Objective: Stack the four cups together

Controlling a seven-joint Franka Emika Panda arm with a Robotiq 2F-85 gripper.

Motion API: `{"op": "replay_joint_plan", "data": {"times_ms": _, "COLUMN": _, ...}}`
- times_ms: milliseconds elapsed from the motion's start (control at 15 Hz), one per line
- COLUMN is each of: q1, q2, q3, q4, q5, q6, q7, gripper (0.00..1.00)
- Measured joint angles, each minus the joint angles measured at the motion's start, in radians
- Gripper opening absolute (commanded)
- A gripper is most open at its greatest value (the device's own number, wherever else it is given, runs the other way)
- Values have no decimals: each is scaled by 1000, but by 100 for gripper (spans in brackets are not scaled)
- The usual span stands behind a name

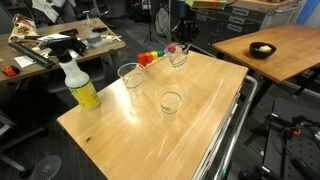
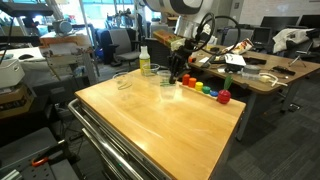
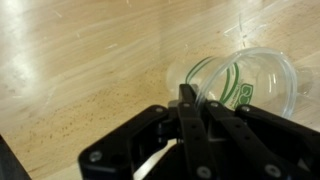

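Note:
My gripper will next lift the cup it is holding, move it over the cup nearer the middle, lower it inside and let go of the rim, because that cup is upright and open.
My gripper [image 3: 190,100] is shut on the rim of a clear plastic cup [image 3: 245,85] with a green logo. It holds the cup tilted just above the wooden table at the far end [image 1: 179,55], near the colourful blocks. Two more clear cups stand upright on the table: one [image 1: 130,75] near the spray bottle and one [image 1: 171,101] nearer the middle. They also show in an exterior view, one cup [image 2: 122,80] and the other [image 2: 165,80]. A fourth cup is not distinct; I cannot tell whether it is nested in the held one.
A yellow spray bottle [image 1: 80,86] stands at a table corner. A row of small colourful blocks [image 1: 150,58] lies at the far edge, with a red toy radish [image 2: 224,97] at its end. The table is a wooden cart top [image 1: 150,140] with metal rails.

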Motion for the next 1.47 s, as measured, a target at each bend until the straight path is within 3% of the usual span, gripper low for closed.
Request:
{"op": "replay_joint_plan", "data": {"times_ms": 333, "q1": -58, "q2": -139, "q3": -2, "q4": -7, "q5": 161, "q6": -122, "q7": -41, "gripper": 1}}
{"op": "replay_joint_plan", "data": {"times_ms": 600, "q1": -62, "q2": -295, "q3": 0, "q4": -77, "q5": 236, "q6": -178, "q7": -145, "gripper": 1}}
{"op": "replay_joint_plan", "data": {"times_ms": 1000, "q1": -4, "q2": -448, "q3": 13, "q4": -247, "q5": 238, "q6": -169, "q7": -255, "gripper": 1}}
{"op": "replay_joint_plan", "data": {"times_ms": 1467, "q1": 91, "q2": -477, "q3": 73, "q4": -394, "q5": 225, "q6": -55, "q7": -299, "gripper": 1}}
